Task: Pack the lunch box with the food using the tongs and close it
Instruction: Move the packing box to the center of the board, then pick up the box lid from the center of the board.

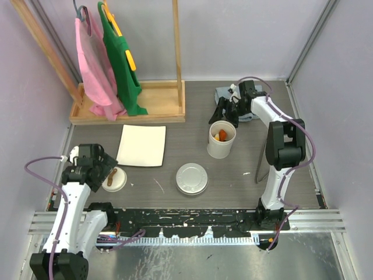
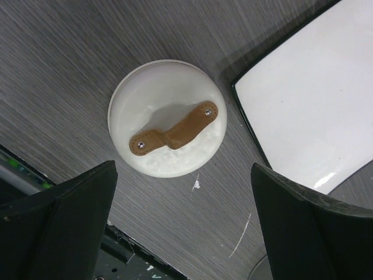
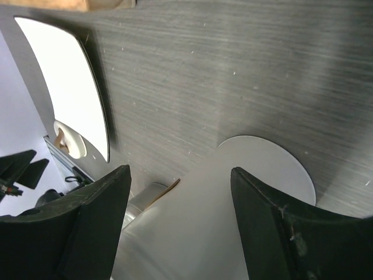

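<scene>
The brown handle (image 1: 111, 177) (image 2: 178, 131) is below my left gripper, so next my left gripper needs to go down toward the white lid and bring its open fingers around that handle.
The white tub (image 1: 221, 146) stands at the back right with orange and brown food (image 1: 220, 136) inside it. My right gripper (image 1: 224, 114) is open at the tub's far rim. In the right wrist view the tub's blurred white wall (image 3: 192, 233) fills the gap in my right gripper (image 3: 180, 175), and I cannot tell if the fingers touch it. The white lid (image 1: 114, 179) with its brown handle (image 2: 178, 131) lies on the table at the left. My left gripper (image 2: 183, 227) hovers wide open just short of the lid (image 2: 167, 116), holding nothing. The steel tin (image 1: 192, 178) sits with its lid on. The tongs (image 1: 259, 172) lie beside the right arm.
A white square plate (image 1: 141, 146) lies just beyond the white lid and shows as a bright slab (image 2: 303, 99) to the right of it. A wooden rack (image 1: 131, 108) with pink and green clothes stands at the back left. A grey-blue cloth (image 1: 224, 93) lies behind the tub.
</scene>
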`<state>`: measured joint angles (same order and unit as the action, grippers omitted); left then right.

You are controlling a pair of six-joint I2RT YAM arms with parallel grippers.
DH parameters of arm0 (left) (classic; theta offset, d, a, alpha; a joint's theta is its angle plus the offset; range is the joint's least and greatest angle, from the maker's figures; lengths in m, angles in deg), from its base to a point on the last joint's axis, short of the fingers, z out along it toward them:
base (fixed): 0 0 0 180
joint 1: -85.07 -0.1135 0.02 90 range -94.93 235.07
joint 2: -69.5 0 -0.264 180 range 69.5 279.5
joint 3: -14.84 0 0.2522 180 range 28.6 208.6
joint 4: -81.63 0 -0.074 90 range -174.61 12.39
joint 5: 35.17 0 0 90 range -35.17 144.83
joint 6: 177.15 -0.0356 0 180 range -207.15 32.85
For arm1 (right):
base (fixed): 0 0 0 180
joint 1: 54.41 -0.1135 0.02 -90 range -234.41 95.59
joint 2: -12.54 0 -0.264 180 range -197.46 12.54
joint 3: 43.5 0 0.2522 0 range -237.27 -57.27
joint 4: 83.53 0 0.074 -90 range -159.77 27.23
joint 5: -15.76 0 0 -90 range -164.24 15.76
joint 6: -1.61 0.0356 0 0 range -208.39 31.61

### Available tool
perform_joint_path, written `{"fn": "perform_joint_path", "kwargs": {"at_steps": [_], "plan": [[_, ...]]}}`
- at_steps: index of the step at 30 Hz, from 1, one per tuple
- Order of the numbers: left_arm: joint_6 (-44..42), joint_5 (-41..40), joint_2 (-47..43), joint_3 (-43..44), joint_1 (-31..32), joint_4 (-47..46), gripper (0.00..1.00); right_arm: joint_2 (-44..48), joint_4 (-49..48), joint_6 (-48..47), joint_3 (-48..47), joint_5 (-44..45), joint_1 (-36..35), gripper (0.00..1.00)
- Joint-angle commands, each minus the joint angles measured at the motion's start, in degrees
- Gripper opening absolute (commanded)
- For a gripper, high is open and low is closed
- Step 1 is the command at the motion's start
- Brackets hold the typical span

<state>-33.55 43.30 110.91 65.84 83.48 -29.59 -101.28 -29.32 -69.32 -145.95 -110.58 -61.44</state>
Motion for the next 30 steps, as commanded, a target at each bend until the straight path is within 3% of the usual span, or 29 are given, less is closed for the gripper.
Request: {"fn": "perform_joint_path", "kwargs": {"at_steps": [1, 6, 14, 20, 30], "plan": [[0.18, -3.69, 2.33, -1.50, -0.35, -3.40, 0.98, 6.58, -2.83, -1.39, 3.01, -1.24, -0.80, 0.74], [-1.94, -0.80, 7.60, -2.87, -0.35, -7.42, 1.00, 9.40, -3.18, -1.58, 6.66, -2.51, -1.80, 0.74], [-8.53, -1.49, 12.21, -2.44, -0.35, -11.69, 0.88, 15.18, -5.18, -0.05, 12.05, -1.98, -2.87, 0.75], [-8.71, -0.55, 15.31, -2.60, -0.34, -11.70, 0.68, 17.48, -4.67, 0.50, 12.73, -1.04, -2.84, 0.75], [-8.69, -1.64, 21.73, -1.37, -0.36, -12.25, 0.51, 20.74, -4.67, 0.97, 14.35, -0.49, -2.86, 0.75]]}}
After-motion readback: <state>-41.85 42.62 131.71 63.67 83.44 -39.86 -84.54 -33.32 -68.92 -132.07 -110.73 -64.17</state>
